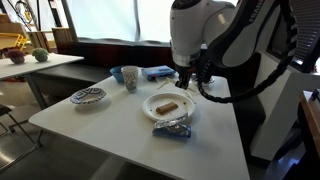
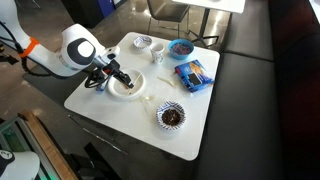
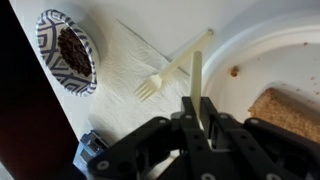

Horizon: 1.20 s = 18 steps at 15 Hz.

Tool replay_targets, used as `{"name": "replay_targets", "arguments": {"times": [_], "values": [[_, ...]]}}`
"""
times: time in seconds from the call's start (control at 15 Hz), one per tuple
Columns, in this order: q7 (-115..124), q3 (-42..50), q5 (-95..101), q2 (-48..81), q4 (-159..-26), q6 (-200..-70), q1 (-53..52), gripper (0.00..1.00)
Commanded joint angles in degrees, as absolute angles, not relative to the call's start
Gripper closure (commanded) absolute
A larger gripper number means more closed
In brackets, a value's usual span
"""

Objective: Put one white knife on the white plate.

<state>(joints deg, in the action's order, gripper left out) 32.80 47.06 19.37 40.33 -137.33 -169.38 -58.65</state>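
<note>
I need to move my gripper down next onto the plate's bare side (image 3: 238, 95) between the toast (image 3: 285, 115) and the fork and let go of the knife there, because the toast leaves that part of the plate open.
My gripper (image 3: 200, 118) is shut on a white plastic knife (image 3: 197, 75), which sticks out from between the fingers over the left rim of the white plate (image 3: 250, 50). The plate holds a brown piece of toast (image 3: 285, 115). A white fork (image 3: 150, 85) lies on a white napkin (image 3: 120, 60) just left of the plate. In both exterior views the gripper (image 1: 183, 85) (image 2: 118, 78) hovers low over the plate (image 1: 152, 108) (image 2: 130, 93).
A blue-and-white patterned bowl with dark contents (image 3: 68, 50) (image 2: 171, 116) stands beyond the napkin. A blue snack bag (image 2: 193, 74), another bowl (image 2: 180, 48), a cup (image 1: 130, 75) and a patterned bowl (image 1: 88, 96) share the white table (image 1: 120, 125).
</note>
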Motion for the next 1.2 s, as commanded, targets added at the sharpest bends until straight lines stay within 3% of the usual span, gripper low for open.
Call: {"name": "replay_targets", "arguments": {"times": [0.0, 0.8, 1.13], "values": [[25.1, 42.0, 15.4, 40.7, -135.5, -169.0, -53.9, 0.97], [13.3, 28.2, 14.7, 38.6, -131.8, -165.8, -37.2, 0.97], [17.3, 33.4, 18.5, 36.6, -134.3, -166.2, -44.1, 0.97]]}}
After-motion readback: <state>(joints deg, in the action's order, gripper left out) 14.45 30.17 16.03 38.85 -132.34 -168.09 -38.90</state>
